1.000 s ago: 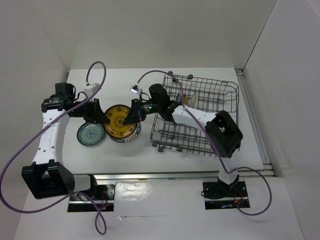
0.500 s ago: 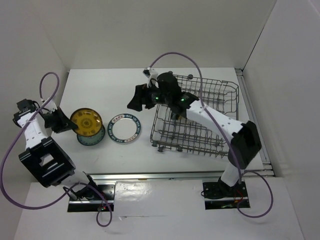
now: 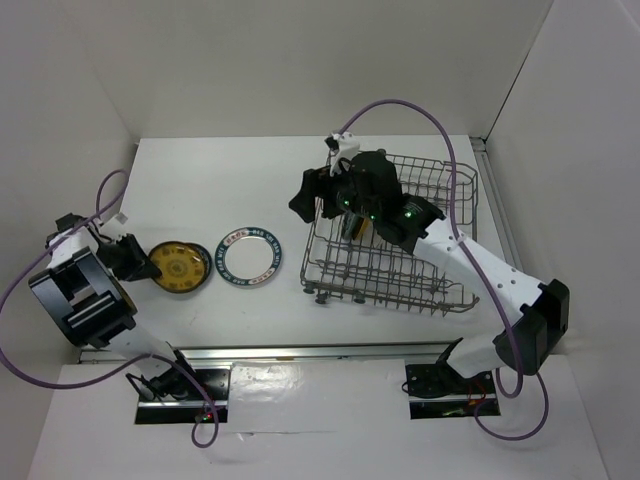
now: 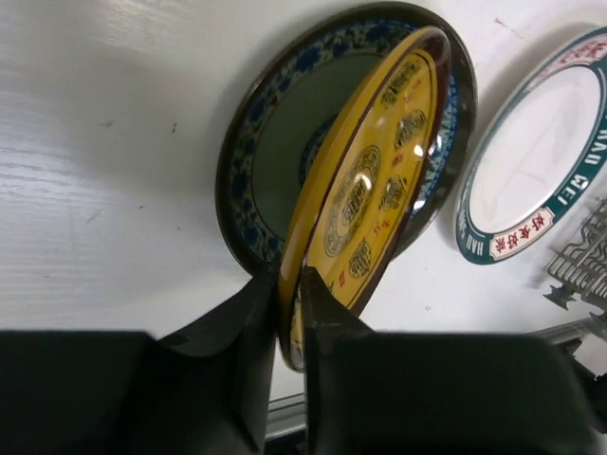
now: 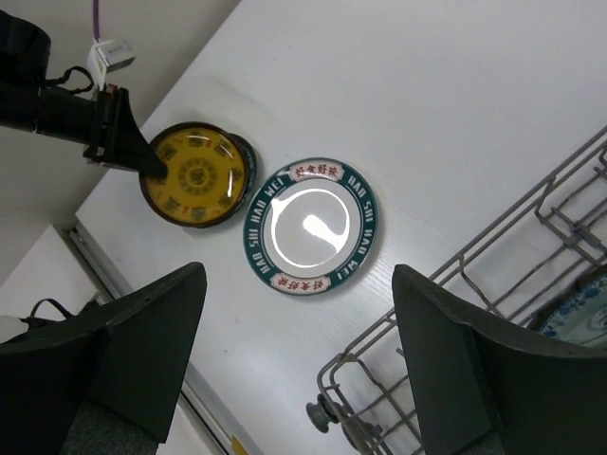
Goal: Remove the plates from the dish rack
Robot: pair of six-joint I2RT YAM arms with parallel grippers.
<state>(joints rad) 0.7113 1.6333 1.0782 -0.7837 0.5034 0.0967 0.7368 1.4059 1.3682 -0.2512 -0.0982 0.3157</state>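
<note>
My open right gripper moves down past the blue patterned plate next, toward the right in the top view, and closes, as plates are still in the dish rack (image 3: 400, 265).
My left gripper (image 4: 289, 275) is shut on the near rim of a yellow-brown plate (image 4: 370, 190), which leans tilted on a teal-blue plate (image 4: 275, 142) lying on the table. From above, that stack (image 3: 178, 266) sits at the left with the gripper (image 3: 135, 258) beside it. A white plate with a teal rim (image 3: 250, 255) lies flat, apart from both grippers. My right gripper (image 3: 303, 197) hangs open and empty above the left end of the dish rack (image 3: 400, 265). A blue patterned plate (image 5: 579, 303) shows inside the rack.
The rack's corner foot (image 5: 321, 413) stands close to the white plate (image 5: 308, 226). White walls close in the table on the left, back and right. Purple cables loop over both arms. The table's near edge runs just below the plates.
The right gripper opened, left the yellow plate to the left gripper and drew back up toward the rack. The left arm carried the yellow plate leftward and set it down on the teal one.
</note>
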